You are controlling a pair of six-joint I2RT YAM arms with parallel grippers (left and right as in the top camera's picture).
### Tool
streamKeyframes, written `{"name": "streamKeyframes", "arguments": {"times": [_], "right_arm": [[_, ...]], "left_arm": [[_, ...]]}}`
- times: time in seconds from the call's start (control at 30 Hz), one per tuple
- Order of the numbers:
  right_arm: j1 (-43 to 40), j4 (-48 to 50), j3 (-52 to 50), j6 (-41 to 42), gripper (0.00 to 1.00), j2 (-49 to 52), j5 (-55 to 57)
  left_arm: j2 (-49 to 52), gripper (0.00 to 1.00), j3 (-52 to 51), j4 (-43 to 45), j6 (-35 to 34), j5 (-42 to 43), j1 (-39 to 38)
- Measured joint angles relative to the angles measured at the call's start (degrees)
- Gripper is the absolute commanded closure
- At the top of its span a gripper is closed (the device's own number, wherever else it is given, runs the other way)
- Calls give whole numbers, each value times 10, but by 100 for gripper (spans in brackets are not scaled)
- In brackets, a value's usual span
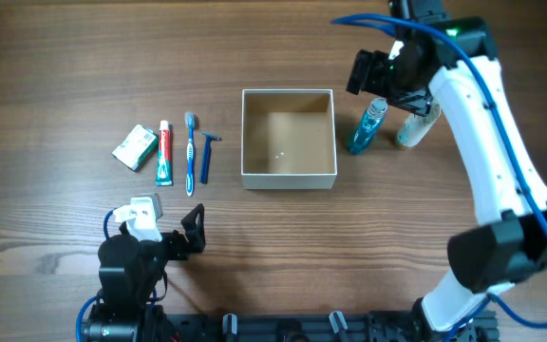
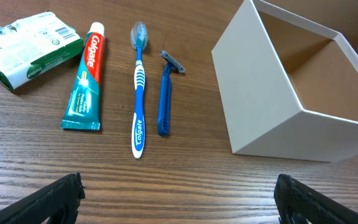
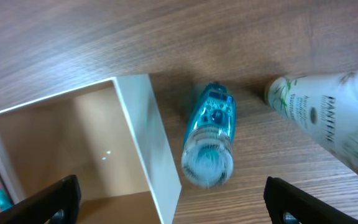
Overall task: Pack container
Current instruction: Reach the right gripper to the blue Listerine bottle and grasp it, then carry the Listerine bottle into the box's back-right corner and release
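The blue bottle is standing upright and its cap is still below my open fingers. My right gripper should next go down with open fingers over the capped top of the blue bottle [image 1: 367, 126] [image 3: 207, 159].
The container [image 1: 289, 178], a square white box with a tan inside, sits mid-table and holds nothing; it also shows in the left wrist view [image 2: 266, 106] and the right wrist view [image 3: 148, 137]. A blue bottle [image 1: 367, 126] stands just right of it, also in the right wrist view [image 3: 210, 140], with a pale green-white Pantene bottle [image 1: 416, 126] [image 3: 328, 118] further right. My right gripper [image 1: 387, 71] [image 3: 173, 199] is open above the blue bottle. My left gripper [image 1: 174, 233] [image 2: 179, 199] is open and empty, low near the front edge.
Left of the box lie a green soap box [image 1: 134, 147] [image 2: 27, 53], a Colgate toothpaste tube [image 1: 164, 152] [image 2: 86, 78], a blue toothbrush [image 1: 190, 152] [image 2: 139, 93] and a blue razor [image 1: 207, 155] [image 2: 165, 93], side by side.
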Motion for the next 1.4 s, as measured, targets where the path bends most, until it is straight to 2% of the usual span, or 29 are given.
{"name": "streamKeyframes", "arguments": {"times": [0.23, 0.3, 0.4, 0.47, 0.57, 0.77, 0.97, 1.13, 1.23, 1.27, 1.4], "right_arm": [[0, -13, -8, 35, 11, 77, 11], [0, -10, -28, 41, 19, 81, 16], [0, 21, -75, 47, 40, 82, 18], [0, 46, -99, 49, 44, 82, 20], [0, 64, -102, 46, 44, 81, 30], [0, 74, -109, 19, 73, 71, 57], [0, 82, -113, -12, 78, 35, 70], [11, 91, -119, -40, 81, -49, 71], [60, 94, -119, -58, 79, -137, 71], [104, 105, -119, -66, 77, -183, 71], [196, 115, -119, -70, 72, -241, 69]], "left_arm": [[0, 0, 0, 0, 0, 0, 0], [0, 0, 0, 0, 0, 0, 0], [0, 0, 0, 0, 0, 0, 0], [0, 0, 0, 0, 0, 0, 0], [0, 0, 0, 0, 0, 0, 0], [0, 0, 0, 0, 0, 0, 0], [0, 0, 0, 0, 0, 0, 0], [0, 0, 0, 0, 0, 0, 0], [0, 0, 0, 0, 0, 0, 0], [0, 0, 0, 0, 0, 0, 0], [0, 0, 0, 0, 0, 0, 0]]}}
